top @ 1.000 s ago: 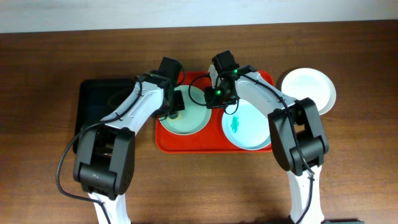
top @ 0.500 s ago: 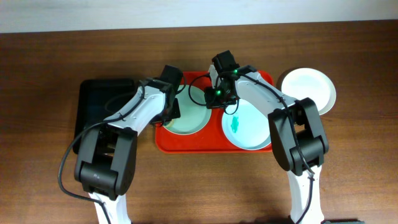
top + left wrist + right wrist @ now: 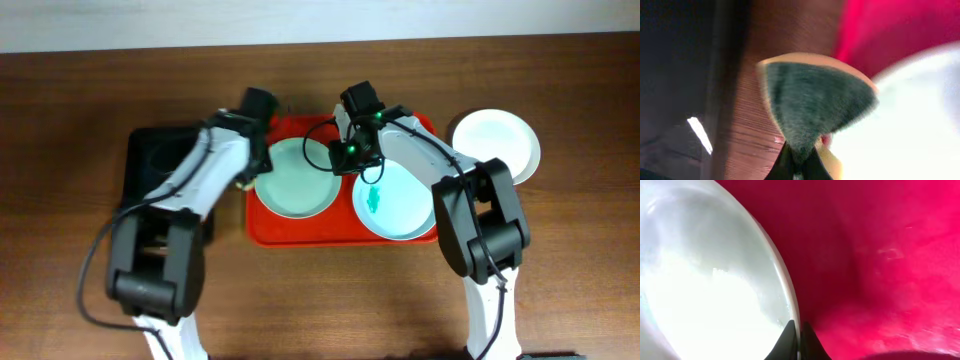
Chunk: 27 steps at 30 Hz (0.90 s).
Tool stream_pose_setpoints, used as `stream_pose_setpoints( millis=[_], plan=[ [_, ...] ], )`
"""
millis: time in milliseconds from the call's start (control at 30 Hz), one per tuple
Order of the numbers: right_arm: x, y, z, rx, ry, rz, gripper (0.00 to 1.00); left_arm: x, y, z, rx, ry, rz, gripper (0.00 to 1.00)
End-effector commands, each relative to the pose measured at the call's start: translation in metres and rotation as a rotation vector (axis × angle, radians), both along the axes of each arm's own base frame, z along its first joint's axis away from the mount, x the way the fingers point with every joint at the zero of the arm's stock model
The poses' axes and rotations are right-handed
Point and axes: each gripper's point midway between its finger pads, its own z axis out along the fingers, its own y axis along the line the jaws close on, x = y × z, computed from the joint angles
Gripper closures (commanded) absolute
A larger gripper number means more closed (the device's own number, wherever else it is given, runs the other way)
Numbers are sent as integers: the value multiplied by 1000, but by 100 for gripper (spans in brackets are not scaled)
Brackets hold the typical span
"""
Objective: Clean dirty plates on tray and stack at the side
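Note:
I will lift my right gripper and carry the smear-free plate onto the white plate (image 3: 499, 138), which lies to the gripper's right in the overhead view, to release it.
The red tray (image 3: 262, 228) holds two plates. The left plate (image 3: 295, 180) looks pale mint with no smear showing. The right plate (image 3: 400, 205) has a teal smear left of its middle. A third plate (image 3: 495, 140), white, lies on the table right of the tray. My right gripper (image 3: 343, 152) is shut on the left plate's rim (image 3: 790, 300) at its right edge. My left gripper (image 3: 248, 170) is shut on a grey-green sponge (image 3: 815, 100) with a tan backing, at the tray's left rim, beside the left plate.
A black tray (image 3: 150, 165) lies on the wooden table left of the red tray, under my left arm. Both arms reach over the red tray's back half. The white wall edge runs along the far side.
My left gripper with the sponge has moved left off the left plate to the tray's left rim. The brown mark on that plate is gone. The right gripper has stayed in place.

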Motion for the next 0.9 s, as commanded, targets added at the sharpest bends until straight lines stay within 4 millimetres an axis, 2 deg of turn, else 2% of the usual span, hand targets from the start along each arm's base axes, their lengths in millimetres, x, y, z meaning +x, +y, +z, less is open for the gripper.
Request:
stream_pose_setpoints(
  millis=[0, 67, 167, 267, 333, 467, 600, 733, 867],
  plan=[
    [19, -21, 43, -102, -150, 8, 96, 8, 33, 42, -186, -61, 106, 100],
    [24, -28, 60, -165, -209, 24, 96, 1, 64, 43, -241, -33, 194, 100],
    [31, -32, 86, -267, -309, 27, 96, -11, 96, 40, -327, 10, 250, 100],
    [34, -30, 114, -391, -429, 70, 96, -14, 114, 40, -380, 9, 264, 100],
    [34, -26, 145, -544, -553, 102, 96, -17, 125, 40, -389, 9, 294, 100],
    [27, -20, 191, -846, -740, 123, 96, -17, 126, 40, -385, 9, 280, 100],
    [6, -7, 244, -1222, -908, 152, 96, -17, 127, 40, -384, 8, 280, 100],
    [-12, 13, 275, -1417, -966, 219, 96, -17, 127, 40, -384, 9, 280, 100],
    [-23, 20, 290, -1541, -961, 269, 96, -17, 127, 40, -381, 9, 281, 100]
  ],
)
